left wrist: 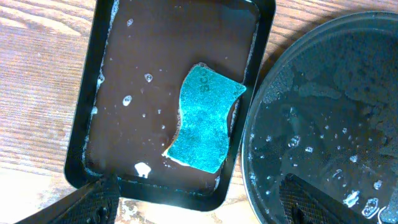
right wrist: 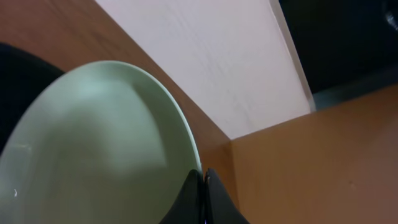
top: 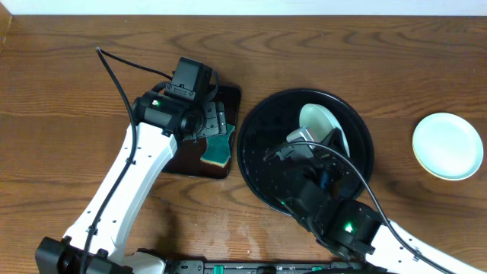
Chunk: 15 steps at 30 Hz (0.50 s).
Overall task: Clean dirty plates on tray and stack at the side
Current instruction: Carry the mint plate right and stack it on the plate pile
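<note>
The second pale plate (top: 447, 146) lies flat, right of my right gripper in the overhead view, so I'll carry the held plate over, lower and release it next.
A pale mint plate (top: 323, 122) stands tilted on edge inside the big round black tray (top: 259, 164). My right gripper (top: 308, 141) is shut on its rim. In the right wrist view the plate (right wrist: 93, 143) fills the left side, and the shut gripper (right wrist: 204, 175) meets its edge. A second pale plate (top: 447, 145) lies flat on the table at the right. My left gripper (top: 215, 122) hangs open above a blue-green sponge (top: 218, 148). In the left wrist view the sponge (left wrist: 205, 118) lies beyond the open gripper (left wrist: 202, 205), untouched.
The sponge rests in a small rectangular black tray (left wrist: 124, 74) holding wet suds, just left of the round tray's wet rim (left wrist: 261, 112). A wall edge runs along the table's far side.
</note>
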Motion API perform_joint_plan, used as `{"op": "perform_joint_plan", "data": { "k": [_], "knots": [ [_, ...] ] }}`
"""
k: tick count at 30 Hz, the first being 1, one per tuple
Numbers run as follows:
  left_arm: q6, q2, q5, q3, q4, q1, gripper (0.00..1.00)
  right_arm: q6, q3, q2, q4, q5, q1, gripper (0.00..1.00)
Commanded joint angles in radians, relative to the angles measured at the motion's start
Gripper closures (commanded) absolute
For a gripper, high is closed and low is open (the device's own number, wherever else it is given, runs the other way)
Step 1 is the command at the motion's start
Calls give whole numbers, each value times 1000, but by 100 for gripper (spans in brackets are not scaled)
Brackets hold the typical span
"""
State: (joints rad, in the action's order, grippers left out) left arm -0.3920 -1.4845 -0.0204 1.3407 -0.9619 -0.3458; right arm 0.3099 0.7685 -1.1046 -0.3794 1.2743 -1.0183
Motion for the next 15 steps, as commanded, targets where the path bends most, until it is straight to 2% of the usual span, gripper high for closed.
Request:
{"op": "perform_joint_plan", "data": {
  "k": [1,5,7,11,15],
  "knots": [
    [3,1,5,20,-2,5,17,-277,7,-16,-50,-27,57,99],
    [3,1,5,20,-2,5,17,-612,7,-15,-111,-410,190,99],
    [3,1,5,20,-2,5,17,-711,9,-9,-98,-577,288,99],
    [3,1,5,20,-2,5,16,-728,13,27,-36,-924,516,99],
    [3,1,5,20,-2,5,17,-729,13,48,-35,-1143,776,99]
  ]
}}
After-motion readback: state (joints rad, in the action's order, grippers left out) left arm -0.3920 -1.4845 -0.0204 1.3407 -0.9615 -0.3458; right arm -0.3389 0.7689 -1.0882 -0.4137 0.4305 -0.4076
